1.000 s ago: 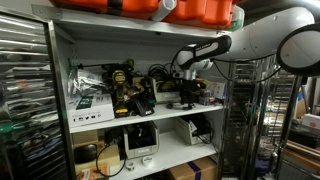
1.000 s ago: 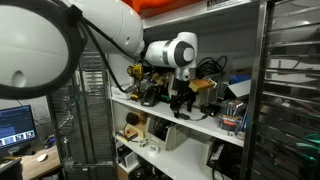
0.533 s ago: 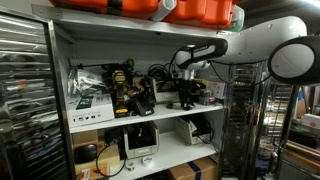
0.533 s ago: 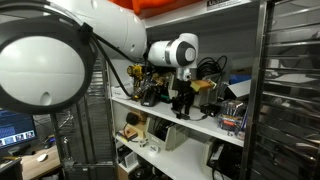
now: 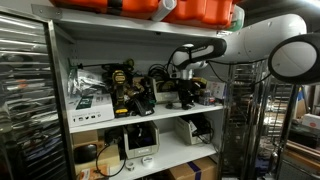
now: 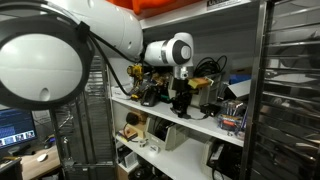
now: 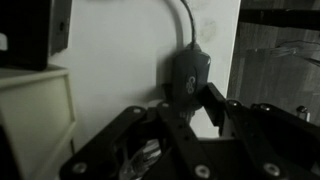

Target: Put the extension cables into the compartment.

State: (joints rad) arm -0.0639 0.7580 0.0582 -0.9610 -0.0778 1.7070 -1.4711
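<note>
The beige bin (image 7: 42,112) is beside my gripper, on the left in the wrist view. My gripper should go up past the bin's rim next and over the bin to let go of the plug.
The extension cables (image 5: 160,76) lie as a tangle of thin black cords in a beige bin on the white shelf board of the compartment (image 5: 150,119), the middle bay of the pale shelving. In both exterior views my gripper (image 5: 184,99) reaches down into this bay beside the tangle. From the other side, cord loops (image 6: 209,68) rise behind the gripper (image 6: 182,103) above the shelf board (image 6: 205,126). In the wrist view the gripper (image 7: 190,97) is shut on a black cable plug (image 7: 187,70), whose cord runs along the white shelf board.
Yellow-and-black power tools (image 5: 122,86) (image 6: 140,83) crowd the same shelf beside the cables. A white box (image 5: 88,100) stands at the far end. Other beige storage bins (image 5: 138,140) sit in the bay below, orange cases (image 5: 150,8) above. Open metal doors (image 6: 292,90) flank the shelving.
The jaws have closed from wide open onto the black cable plug. The arm's elbow has swung down, while the gripper has barely shifted.
</note>
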